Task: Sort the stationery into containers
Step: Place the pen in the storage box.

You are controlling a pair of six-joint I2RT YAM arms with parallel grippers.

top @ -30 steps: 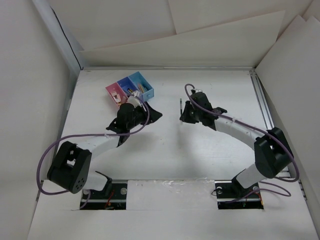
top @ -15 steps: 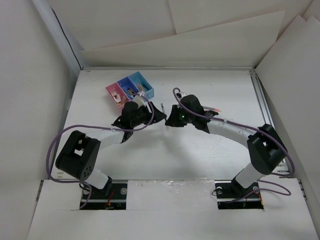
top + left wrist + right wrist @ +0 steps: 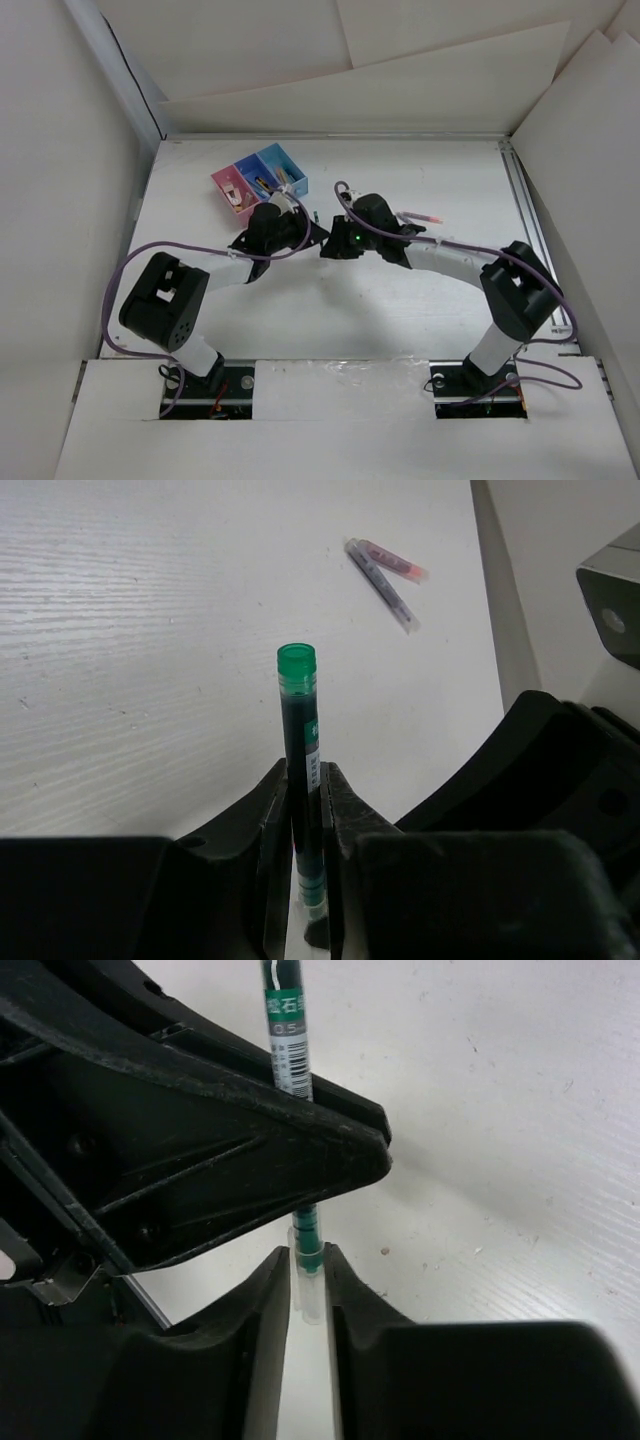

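Note:
My left gripper will move the pen outward to the left in the top view, over that bin's opening [image 3: 282,167], because the light blue bin already holds slim items.
A dark pen with a green cap [image 3: 299,740] is held between both grippers at mid-table; its tip shows in the top view [image 3: 316,215]. My left gripper [image 3: 305,810] is shut on the pen's barrel. My right gripper [image 3: 309,1270] is shut on the pen's clear end [image 3: 310,1285], just under the left gripper's finger [image 3: 200,1160]. The two grippers meet in the top view, left [image 3: 316,233] and right [image 3: 330,244]. The pink [image 3: 228,186], dark blue [image 3: 252,172] and light blue [image 3: 285,168] bins stand at the far left with small items inside.
A pink-red pen [image 3: 392,560] [image 3: 420,216] and a pale blue-grey pen [image 3: 380,585] lie side by side on the white table, to the right of the grippers. White walls enclose the table on the left, far and right sides.
My right arm carried the green pen left towards the bins. My left arm swung right to meet it and closed on the pen's barrel.

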